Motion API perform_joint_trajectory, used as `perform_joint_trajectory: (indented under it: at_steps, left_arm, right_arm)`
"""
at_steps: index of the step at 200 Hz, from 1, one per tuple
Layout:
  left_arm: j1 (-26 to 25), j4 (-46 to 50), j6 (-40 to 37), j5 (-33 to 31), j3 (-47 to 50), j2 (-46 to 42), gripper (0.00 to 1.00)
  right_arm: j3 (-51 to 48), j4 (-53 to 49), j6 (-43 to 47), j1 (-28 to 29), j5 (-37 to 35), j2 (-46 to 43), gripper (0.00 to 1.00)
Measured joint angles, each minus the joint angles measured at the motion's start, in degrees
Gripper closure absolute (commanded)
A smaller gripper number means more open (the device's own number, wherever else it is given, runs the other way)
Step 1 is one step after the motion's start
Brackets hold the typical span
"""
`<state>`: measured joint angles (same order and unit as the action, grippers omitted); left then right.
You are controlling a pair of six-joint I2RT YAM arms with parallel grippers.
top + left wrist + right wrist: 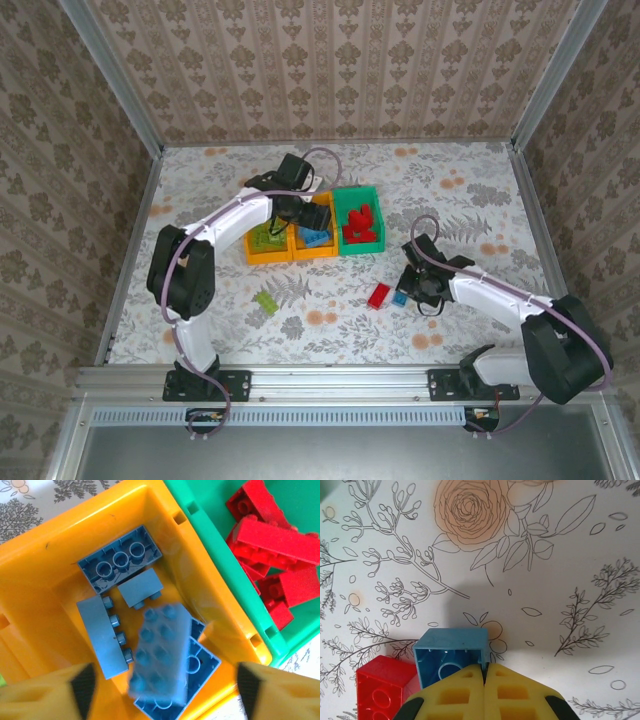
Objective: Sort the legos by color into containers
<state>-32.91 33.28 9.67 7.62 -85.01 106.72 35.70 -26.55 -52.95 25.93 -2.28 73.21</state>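
My right gripper holds the lego and should next lift it away from my base past the green container (pixel 220 565), then let it go over the middle orange container.
My left gripper (pixel 165 690) hangs open over the middle orange container (pixel 40 580). A blurred blue lego (pixel 160 650) sits loose between its spread fingers, above several blue legos (pixel 120 560) lying in that container. The green container (pixel 220 565) beside it holds red legos (pixel 280 540). My right gripper (pixel 485 672) is low on the table, shut on the side wall of a light blue lego (pixel 451 652) that lies open side up. A red lego (pixel 382 690) lies close to that one on its left, with a small gap between them. From above, the left gripper (pixel 310 218) is over the container row and the right gripper (pixel 408 290) is by the blue lego (pixel 400 298).
The left orange container (pixel 268 259) holds lime green legos. One green lego (pixel 265 301) lies alone on the flowered table in front of the row. The red lego (pixel 378 295) lies between the two arms. Metal rails and patterned walls fence the table.
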Motion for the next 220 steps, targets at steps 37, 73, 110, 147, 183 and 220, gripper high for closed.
perform_joint_trajectory:
  at_steps: [37, 73, 110, 147, 183, 220]
  left_arm:
    - [0.1, -1.1, 1.4, -1.8, 2.3, -2.7, 0.0]
    - [0.9, -5.3, 3.6, -5.5, 10.5, -10.8, 0.0]
    - [3.3, -10.0, 7.3, -10.6, 21.7, -22.1, 0.0]
    - [6.1, -6.3, 13.4, -14.4, 28.5, -28.2, 0.0]
    - [6.3, -0.9, 22.1, -13.9, 35.8, -33.0, 0.0]
    - [6.3, 3.3, 32.7, -10.0, 42.6, -38.1, 0.0]
  right_arm:
    - [0.7, 0.2, 2.1, 0.0, -0.1, -4.5, 0.96]
    - [5.9, 3.5, 3.8, 0.1, 2.5, -4.8, 0.95]
    - [16.2, 13.3, 4.5, 1.0, 10.5, 6.6, 0.95]
    - [31.1, 17.3, 5.1, 4.0, 15.2, 22.5, 0.95]
    - [45.8, 16.9, 6.7, 6.2, 16.2, 33.0, 0.93]
    - [53.6, 13.5, 8.3, 6.3, 14.5, 40.0, 0.91]
